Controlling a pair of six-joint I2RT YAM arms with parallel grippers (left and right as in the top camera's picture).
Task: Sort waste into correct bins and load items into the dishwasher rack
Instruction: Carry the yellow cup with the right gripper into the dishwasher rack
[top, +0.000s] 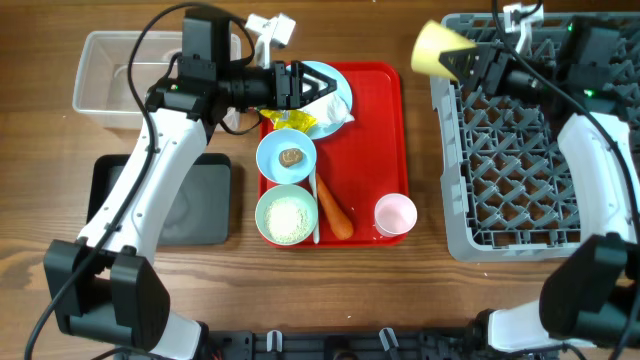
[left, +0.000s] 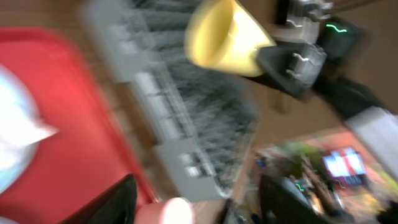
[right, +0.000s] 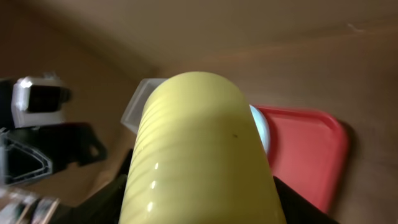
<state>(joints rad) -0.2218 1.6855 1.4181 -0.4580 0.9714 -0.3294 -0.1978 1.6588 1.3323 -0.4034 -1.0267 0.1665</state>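
I should next take my right gripper back over the grey rack's near end, then down, and release the yellow cup (top: 438, 48) there, as that end is empty.
My right gripper (top: 468, 62) is shut on the yellow cup (top: 438, 48) and holds it on its side in the air over the far left corner of the grey dishwasher rack (top: 520, 160). The cup fills the right wrist view (right: 199, 155). My left gripper (top: 312, 85) is open and empty, hovering over the light blue plate (top: 335, 85) on the red tray (top: 375, 120). The left wrist view is blurred; its fingers (left: 205, 205) stand wide apart. On the tray lie a yellow wrapper (top: 290, 121), white paper (top: 335, 116), a bowl with a brown lump (top: 287, 157), a bowl of rice (top: 286, 217), a spoon (top: 314, 205), a carrot (top: 335, 213) and a pink cup (top: 395, 213).
The clear tub (top: 105, 75) stands at the far left. The black tray (top: 195, 205) lies in front of it, partly under my left arm. The rack fills the right side of the table.
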